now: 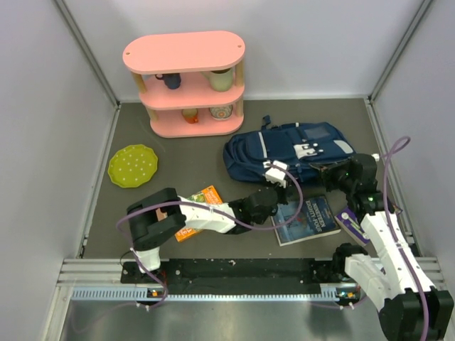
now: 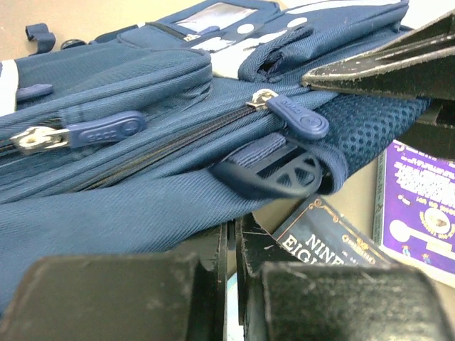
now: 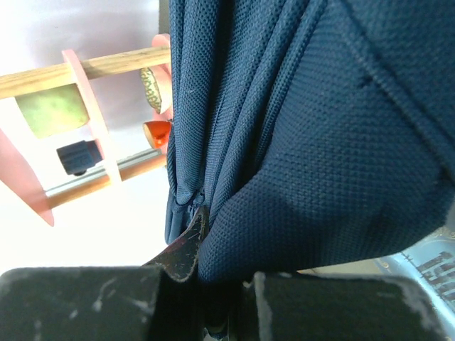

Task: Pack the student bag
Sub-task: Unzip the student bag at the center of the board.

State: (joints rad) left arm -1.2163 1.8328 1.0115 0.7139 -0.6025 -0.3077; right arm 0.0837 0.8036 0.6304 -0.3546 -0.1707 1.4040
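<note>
My right gripper is to swing outward next, then go down toward the tabletop beyond the dark-blue book and let go of the fold, because the bag (image 1: 284,145) lies crosswise with its near edge raised.
The navy student bag (image 1: 284,145) is held with its near side raised off the table at the middle right, front pockets up. My left gripper (image 1: 283,183) is at the bag's near edge. In the left wrist view its jaws (image 2: 236,231) stand almost together under the bag's fabric (image 2: 142,192), with nothing seen between them. A blue zip pull (image 2: 298,117) and a black strap buckle (image 2: 277,174) hang just ahead. My right gripper (image 1: 334,172) is at the bag's right near corner, shut on a fold of the bag's mesh fabric (image 3: 320,142), which fills the gap between its fingers (image 3: 186,245).
A dark-blue book (image 1: 306,220) lies just in front of the bag, and its cover shows in the left wrist view (image 2: 320,238). A purple booklet (image 1: 352,220) lies to its right. An orange book (image 1: 199,206) lies under my left arm. Further off are a green plate (image 1: 133,165) and a pink shelf (image 1: 185,82).
</note>
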